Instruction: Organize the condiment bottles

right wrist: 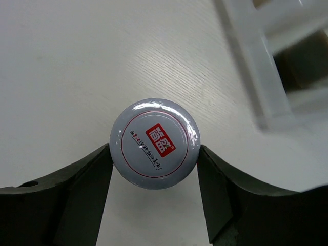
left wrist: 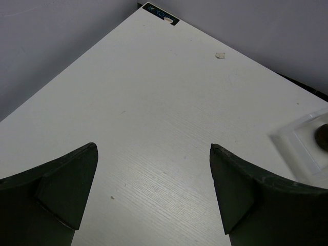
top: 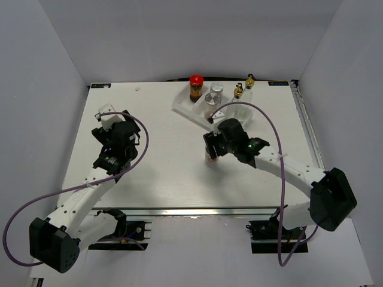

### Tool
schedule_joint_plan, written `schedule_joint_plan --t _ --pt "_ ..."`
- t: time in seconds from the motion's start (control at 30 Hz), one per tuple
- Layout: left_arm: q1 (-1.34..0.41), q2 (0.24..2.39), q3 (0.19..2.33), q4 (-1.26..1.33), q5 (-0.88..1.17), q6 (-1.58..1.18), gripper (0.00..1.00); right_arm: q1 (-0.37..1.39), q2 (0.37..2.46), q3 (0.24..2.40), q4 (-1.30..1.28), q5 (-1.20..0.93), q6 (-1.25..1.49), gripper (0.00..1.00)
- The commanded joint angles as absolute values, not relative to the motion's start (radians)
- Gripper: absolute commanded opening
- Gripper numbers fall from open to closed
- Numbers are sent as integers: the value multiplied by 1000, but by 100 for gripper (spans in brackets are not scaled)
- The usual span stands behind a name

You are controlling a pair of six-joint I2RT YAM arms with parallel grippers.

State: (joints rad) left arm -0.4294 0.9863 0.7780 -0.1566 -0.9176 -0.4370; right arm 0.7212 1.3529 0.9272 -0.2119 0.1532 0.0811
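Note:
The lilac-lidded jar rises outward in my right gripper next, then goes down into the free gap at the tray's end beside the red-lidded jar (top: 195, 87).
A short jar with a lilac lid (right wrist: 155, 143) bearing a red label hangs above the table. My right gripper (right wrist: 154, 151) is shut on it, a dark finger pressed against each side of the lid. From above, that gripper (top: 210, 154) covers most of the jar, just in front of the white tray (top: 185, 107). In the tray stand a red-lidded dark jar (top: 195, 87), a silver-capped shaker (top: 214, 94) and two clear bottles with gold spouts (top: 238, 91) (top: 249, 82). My left gripper (left wrist: 154, 189) is open over bare table at the left (top: 114, 122).
The tray's clear corner (left wrist: 302, 138) shows at the right of the left wrist view, and its white wall (right wrist: 251, 56) runs along the upper right of the right wrist view. Grey walls close in the table on three sides. A small white scrap (left wrist: 220, 55) lies near the far edge.

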Motion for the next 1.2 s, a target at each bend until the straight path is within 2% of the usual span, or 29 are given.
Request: schedule_joint_plan --t 0.0,0.23,0.53,0.7,0.8,1.17 --pt "-426 962 770 -144 -933 -446 98 742 1396 1119 -55 77 15 0" --pt "-413 968 764 -156 -937 -462 98 752 1694 1483 -11 49 -66 0" --pt "-400 974 759 -160 -933 -466 98 733 2071 1902 98 253 -147 0" --pt "-396 973 756 -156 -933 -465 98 686 2261 2163 103 288 -173 0" --pt "-393 976 755 -156 -937 -465 98 655 2310 2227 104 281 -166 0" --pt "-387 1009 762 -150 -924 -466 98 620 2362 2166 137 233 -138 0"
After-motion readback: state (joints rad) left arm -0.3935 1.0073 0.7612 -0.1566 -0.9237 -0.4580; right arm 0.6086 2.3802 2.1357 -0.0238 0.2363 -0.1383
